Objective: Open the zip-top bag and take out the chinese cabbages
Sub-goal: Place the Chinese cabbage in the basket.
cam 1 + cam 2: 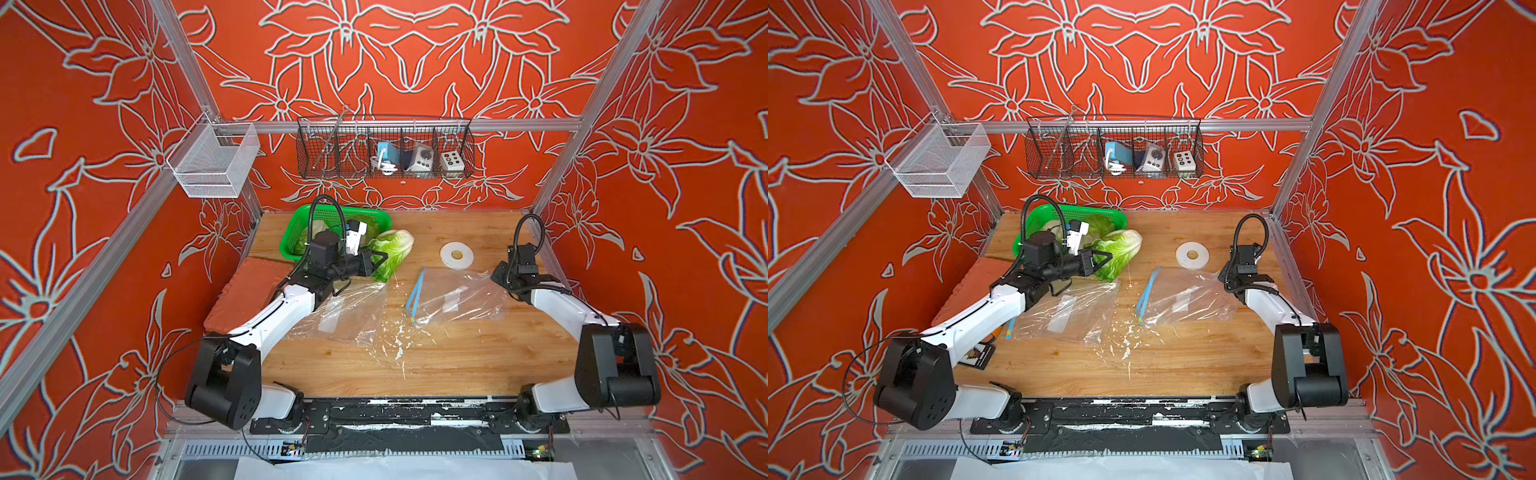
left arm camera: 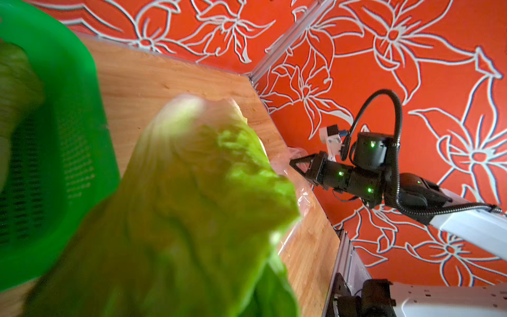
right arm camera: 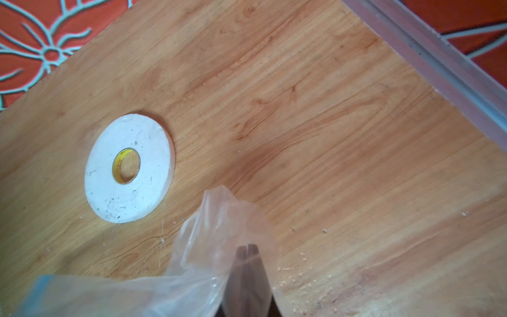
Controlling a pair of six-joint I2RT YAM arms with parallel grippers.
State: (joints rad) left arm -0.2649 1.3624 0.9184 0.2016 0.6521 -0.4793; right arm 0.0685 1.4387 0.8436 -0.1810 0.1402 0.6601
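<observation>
More cabbage leaves are already in the green basket point(image 1: 332, 210). So my left gripper will next swing outward over it, lower the chinese cabbage point(image 1: 395, 249) inside and release its leafy end.
My left gripper point(image 1: 376, 266) point(image 1: 1100, 259) is shut on the leafy end of a chinese cabbage point(image 1: 395, 249) point(image 1: 1121, 249) just right of the green basket point(image 1: 332, 210) point(image 1: 1084, 210). That cabbage point(image 2: 192, 192) fills the left wrist view and hides the jaws. More cabbage leaves point(image 1: 320, 228) point(image 1: 1100, 224) lie in the basket. The clear zip-top bag point(image 1: 457, 295) point(image 1: 1183, 299) lies flat at centre right, its blue zip strip point(image 1: 415, 297) point(image 1: 1146, 295) facing left. My right gripper point(image 1: 496, 274) point(image 1: 1223, 276) point(image 3: 248, 249) is shut on the bag's far right corner point(image 3: 214, 233).
A white tape roll point(image 1: 456, 255) point(image 1: 1192, 255) point(image 3: 129, 167) lies behind the bag. A second clear bag point(image 1: 345, 311) point(image 1: 1067, 311) lies under my left forearm. A red mat point(image 1: 249, 291) is at the left edge. White scraps point(image 1: 395, 332) dot the wooden table point(image 1: 457, 365).
</observation>
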